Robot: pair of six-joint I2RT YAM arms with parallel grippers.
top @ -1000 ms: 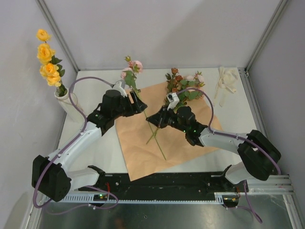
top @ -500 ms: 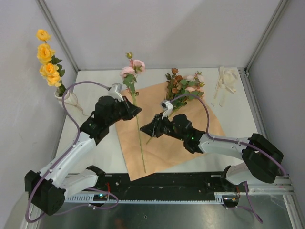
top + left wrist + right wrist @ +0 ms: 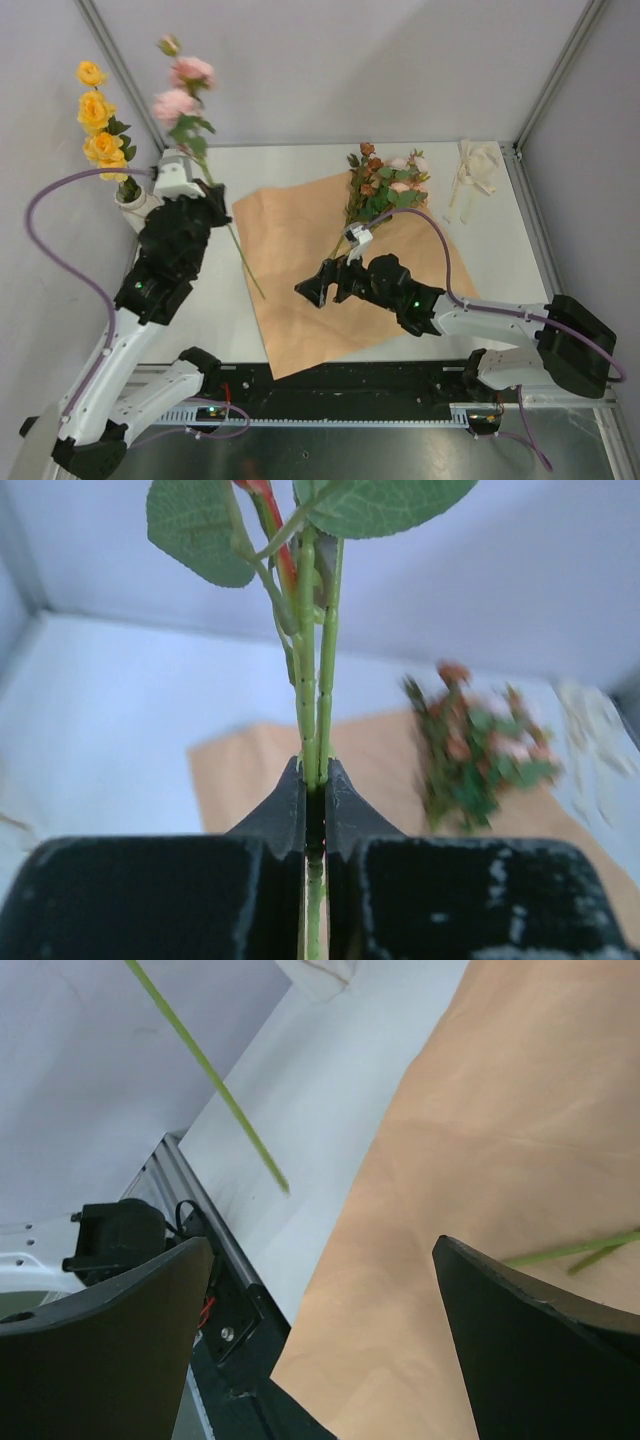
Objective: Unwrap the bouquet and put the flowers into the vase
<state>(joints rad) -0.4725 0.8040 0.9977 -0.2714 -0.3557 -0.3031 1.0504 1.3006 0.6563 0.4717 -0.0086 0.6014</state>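
The left gripper will rise, swing over the cream vase's opening (image 3: 130, 196) and lower the flower stems inside, because the vase is to its left in the top view.
My left gripper (image 3: 216, 207) is shut on the green stem (image 3: 315, 700) of a pink flower (image 3: 180, 85) and holds it up near the left wall; the stem's lower end hangs over the table. Beside it stands the cream vase (image 3: 133, 207) with yellow flowers (image 3: 100, 115) in it, partly hidden by my left arm. The remaining flowers (image 3: 385, 185) lie on the far part of the unfolded peach paper (image 3: 300, 300). My right gripper (image 3: 322, 287) hovers open over the paper, nothing between its fingers (image 3: 150, 1300).
The cream ribbon (image 3: 476, 168) lies loose at the far right corner of the table. Metal frame posts (image 3: 115, 70) rise at the back corners. The black mounting rail (image 3: 350, 385) runs along the near edge.
My left gripper shut on the pink flower's stem and lifted it up and left toward the vase. My right gripper let the stem go, opened wide and drew back toward the near edge.
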